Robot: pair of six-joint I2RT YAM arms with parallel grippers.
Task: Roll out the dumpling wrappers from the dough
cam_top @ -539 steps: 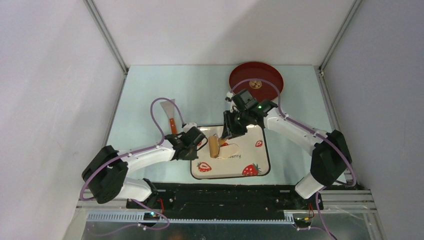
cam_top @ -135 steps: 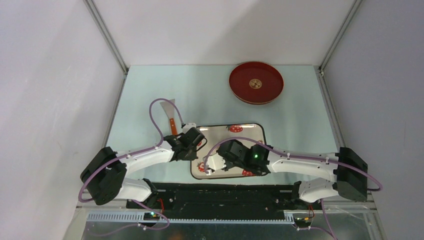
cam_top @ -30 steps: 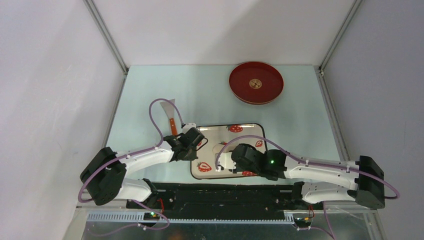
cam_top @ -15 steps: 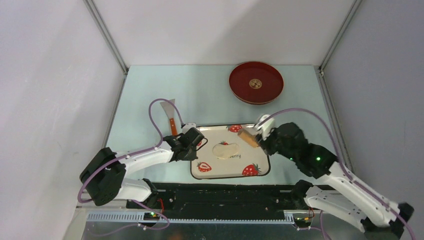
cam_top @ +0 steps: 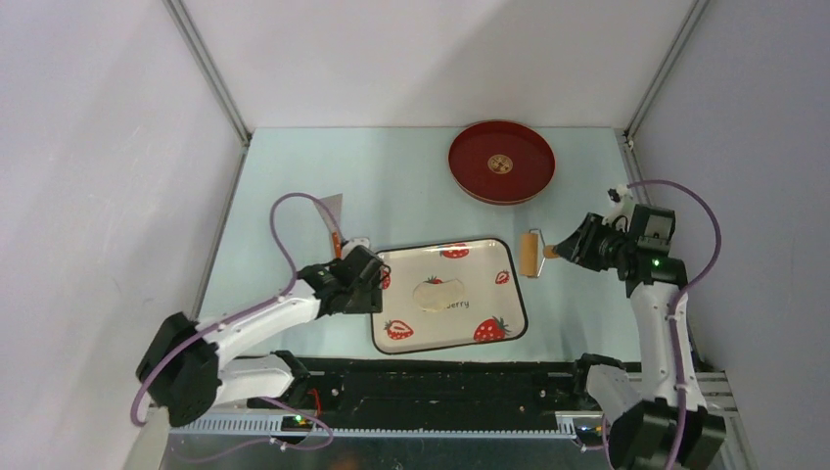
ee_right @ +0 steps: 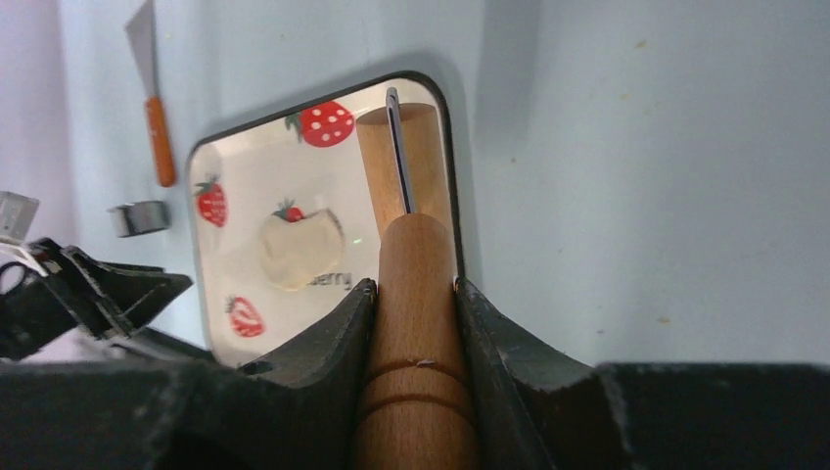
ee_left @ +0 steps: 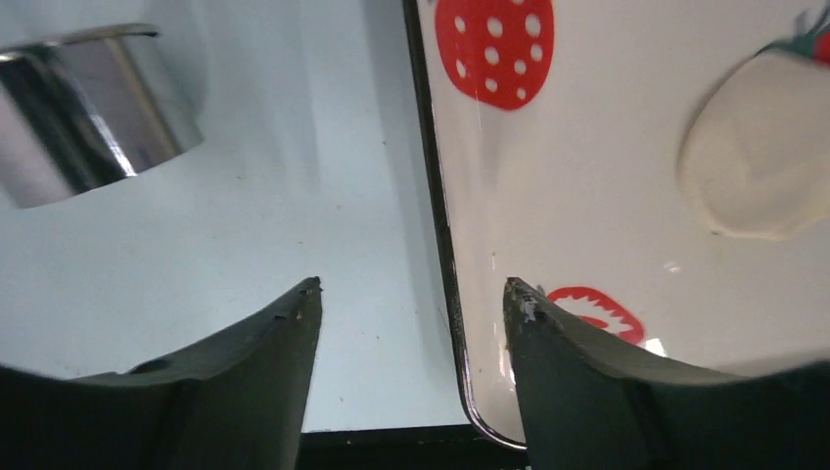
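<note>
My right gripper holds the roller and needs to lower it away from the plate's rim onto the table (cam_top: 556, 276) (ee_right: 551, 201) beside the plate, because the dough is already flat.
The dough (cam_top: 440, 294) lies as a flattened cream oval in the middle of the strawberry-patterned plate (cam_top: 475, 269). It also shows in the left wrist view, dough (ee_left: 759, 147), and the right wrist view, dough (ee_right: 299, 250). No dumpling wrappers are in view. My right gripper (cam_top: 566, 250) is shut on the handle of the tan wooden roller (cam_top: 531, 253). The roller hangs just off the plate's right edge, its drum (ee_right: 401, 157) pointing over the rim. My left gripper (ee_left: 411, 289) is open and holds nothing. Its fingers straddle the plate's left rim near the front corner.
A steel ring cutter (ee_left: 88, 113) stands on the table left of the plate. An orange-handled scraper (cam_top: 336, 235) lies behind the left gripper (cam_top: 377, 286). The red round tray (cam_top: 501, 162) sits at the back right. The black base rail runs along the near edge.
My right arm has swung off the plate to the right, carrying the roller with it. The left gripper has opened at the plate's left rim.
</note>
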